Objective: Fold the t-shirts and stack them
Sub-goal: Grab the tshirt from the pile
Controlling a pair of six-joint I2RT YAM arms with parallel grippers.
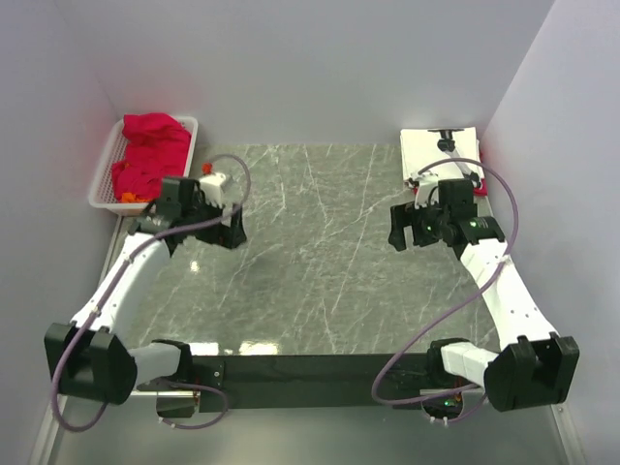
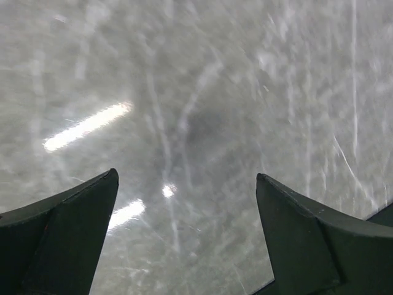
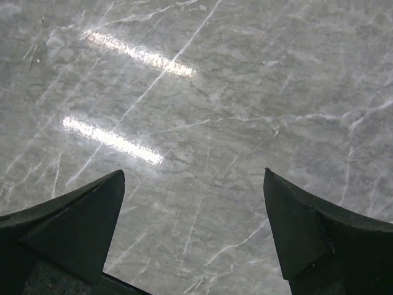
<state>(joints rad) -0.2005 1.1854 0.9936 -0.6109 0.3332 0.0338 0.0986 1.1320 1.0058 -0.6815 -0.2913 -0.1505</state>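
I will move my left gripper outward and down, to the left in the top view, onto the crimson-red t-shirt's middle (image 1: pixel 162 152), because that t-shirt is the top one in the basket (image 1: pixel 105 174).
A crumpled crimson-red t-shirt (image 1: pixel 150 153) fills the white lattice basket (image 1: pixel 105 174) at the back left, with a bit of orange fabric (image 1: pixel 130 200) showing at its near edge. A folded white t-shirt with a black print (image 1: pixel 438 153) lies at the back right, a sliver of red (image 1: pixel 480 186) under its near right corner. My left gripper (image 1: pixel 219 233) hovers over the marble just right of the basket, open and empty. My right gripper (image 1: pixel 409 235) hangs just in front of the white t-shirt, open and empty. Both wrist views show wide-apart fingers (image 2: pixel 67 227) (image 3: pixel 307 227) over bare marble.
The grey marble table top (image 1: pixel 320 252) lies between the two arms. White walls close in the left, back and right sides. A black bar (image 1: pixel 310 368) with the arm bases runs along the near edge.
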